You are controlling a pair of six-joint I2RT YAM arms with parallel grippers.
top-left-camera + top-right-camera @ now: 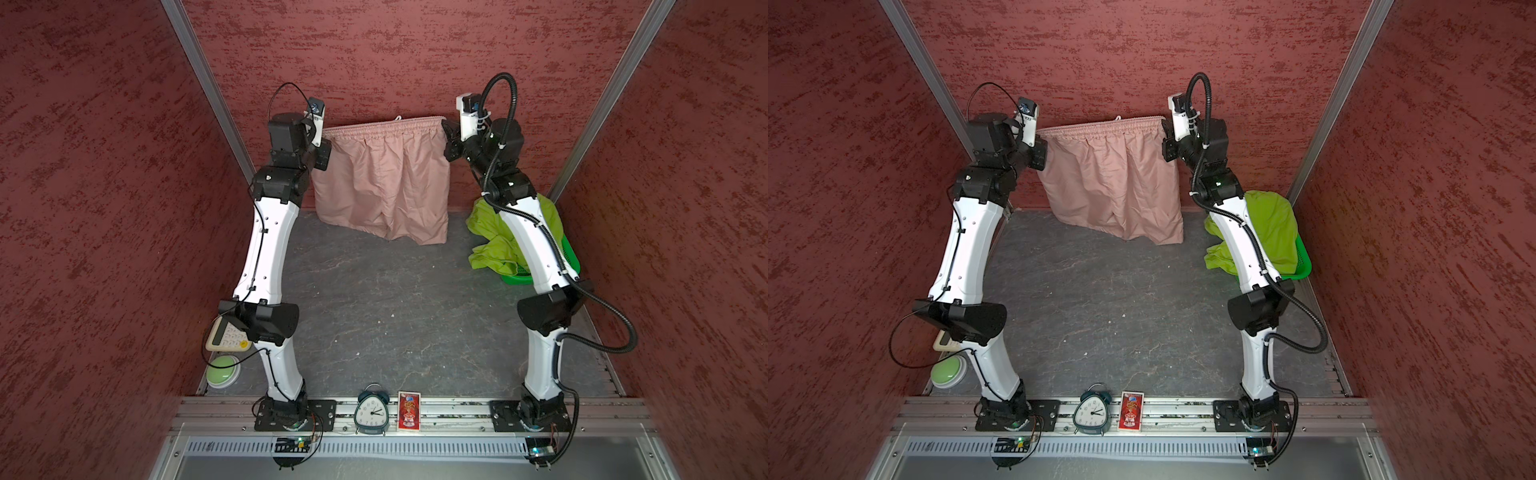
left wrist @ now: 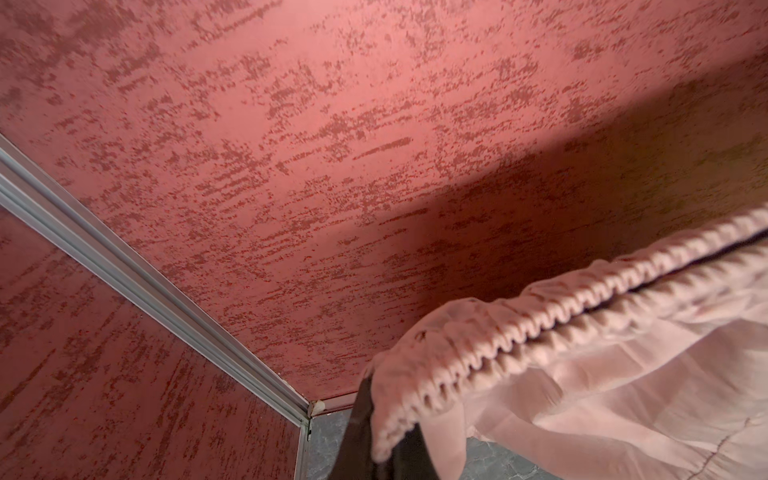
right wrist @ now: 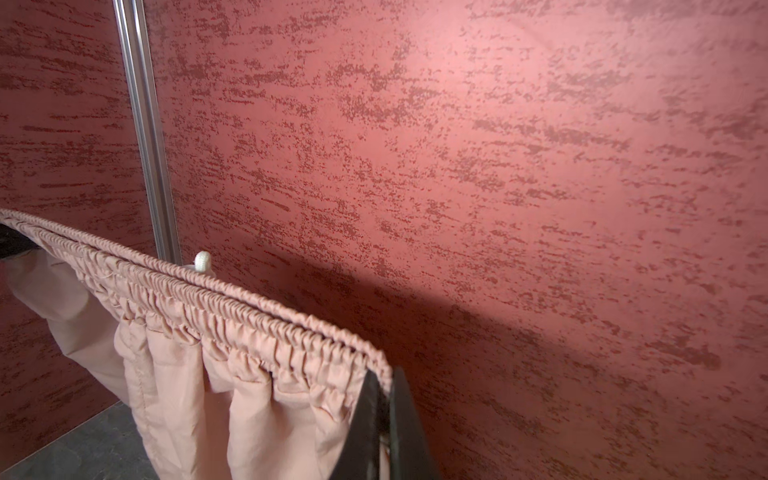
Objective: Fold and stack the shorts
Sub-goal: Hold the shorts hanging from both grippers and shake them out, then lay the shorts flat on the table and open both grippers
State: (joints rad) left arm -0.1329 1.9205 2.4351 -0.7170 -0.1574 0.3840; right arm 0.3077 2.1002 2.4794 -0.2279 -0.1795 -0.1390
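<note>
My left gripper will next move down and back to let go of the waistband end of the shorts onto the bare tabletop below, closer to my base.
The dusty pink shorts (image 1: pixel 382 187) (image 1: pixel 1113 183) hang spread in front of the back wall, waistband stretched level, leg hems reaching down to the table's far edge. My left gripper (image 1: pixel 323 134) (image 2: pixel 382 440) is shut on the waistband's left end. My right gripper (image 1: pixel 446 126) (image 3: pixel 384 399) is shut on its right end, fabric pinched between the dark fingers. A white drawstring knot (image 3: pixel 203 262) pokes up behind the waistband. The lime green shorts (image 1: pixel 490 232) (image 1: pixel 1271 224) lie crumpled over the green basket (image 1: pixel 519 278) at the right, partly hidden by my right arm.
Red textured walls close in the back and both sides. At the table's near edge stand an alarm clock (image 1: pixel 371 411) and a red card box (image 1: pixel 409 410). A keypad (image 1: pixel 226 336) and a green push button (image 1: pixel 222 372) sit at the near left.
</note>
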